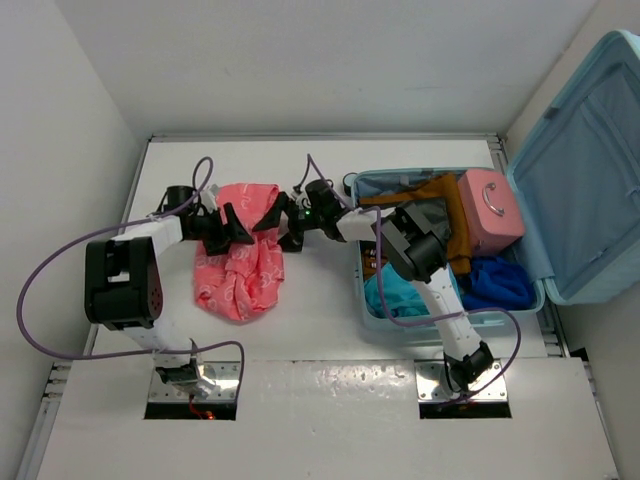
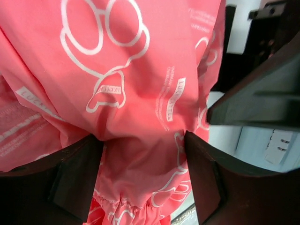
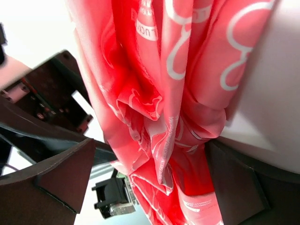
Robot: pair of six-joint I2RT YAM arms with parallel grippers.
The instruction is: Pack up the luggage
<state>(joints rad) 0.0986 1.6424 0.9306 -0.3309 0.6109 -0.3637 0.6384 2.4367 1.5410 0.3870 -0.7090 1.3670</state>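
The garment is already between my fingers. My right gripper should next stay almost where it is, at the garment's edge on the luggage side, and close its fingers on the garment's hanging folds.
A coral-pink garment (image 1: 240, 262) with white print lies bunched on the table, left of the luggage (image 1: 372, 312). The luggage is a pale aqua hard-shell suitcase, lying open with its lid (image 1: 585, 170) propped up to the right. My left gripper (image 1: 233, 226) is at the garment's upper left, and in the left wrist view its jaws (image 2: 140, 143) stand apart with a fold of the garment (image 2: 136, 70) between them. My right gripper (image 1: 282, 222) meets the cloth from the right. It is wide open (image 3: 150, 145) around hanging folds of the garment (image 3: 164, 84).
In the luggage lie a small pink case (image 1: 490, 210), a mustard garment (image 1: 438, 192), a dark blue cloth (image 1: 500, 282) and a teal cloth (image 1: 395, 295). The right arm reaches across the luggage's left half. White walls close in the table at the back and left.
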